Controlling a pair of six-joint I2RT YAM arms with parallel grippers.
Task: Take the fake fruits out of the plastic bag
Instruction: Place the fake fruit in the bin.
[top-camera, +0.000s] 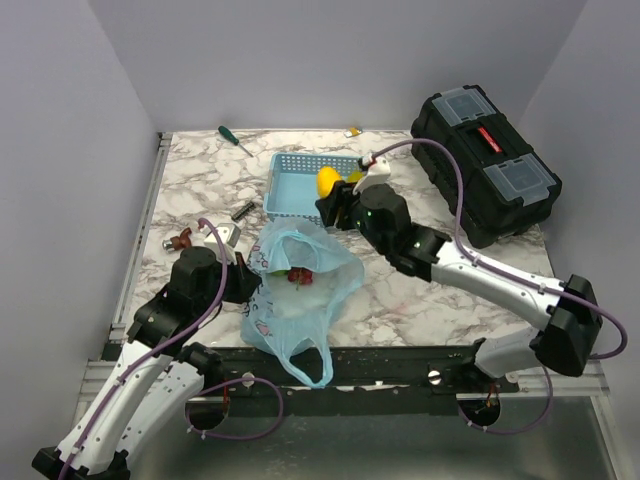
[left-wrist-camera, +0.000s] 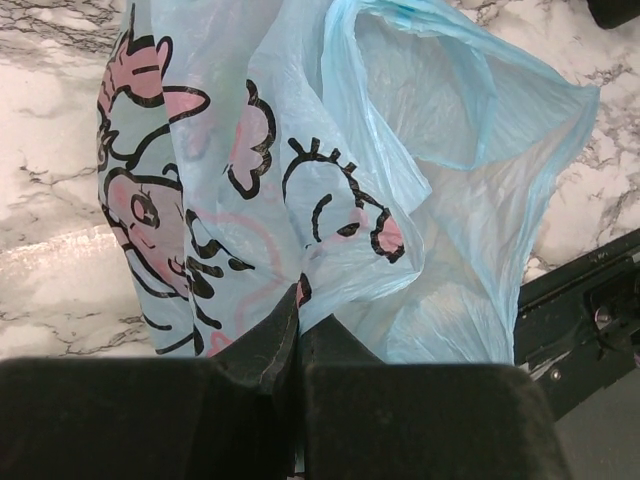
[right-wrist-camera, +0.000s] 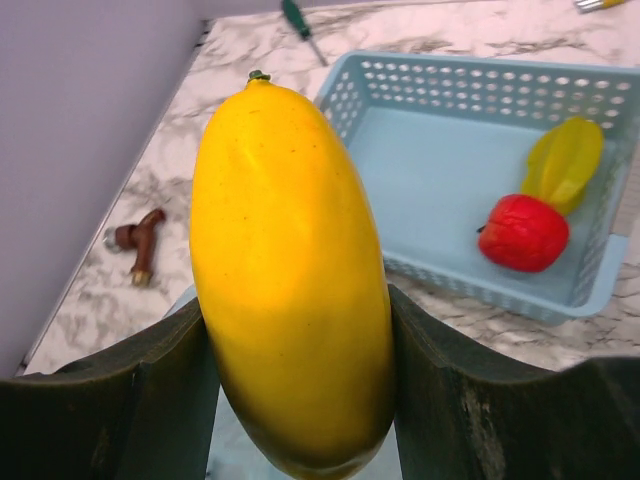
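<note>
My right gripper moves outward and down next to get the long yellow fruit onto the open part of the basket's bottom beside the red fruit.
The light-blue plastic bag with a pink cartoon print lies open at the table's near middle. A red fruit shows inside its mouth. My left gripper is shut on the bag's left side, pinching the film. My right gripper is shut on a long yellow fruit, also seen in the top view, held above the near edge of the blue mesh basket. In the basket lie a red fruit and a yellow-green fruit.
A black toolbox stands at the back right. A green-handled screwdriver lies at the back left. A brown-and-metal tool and a small metal part lie left of the bag.
</note>
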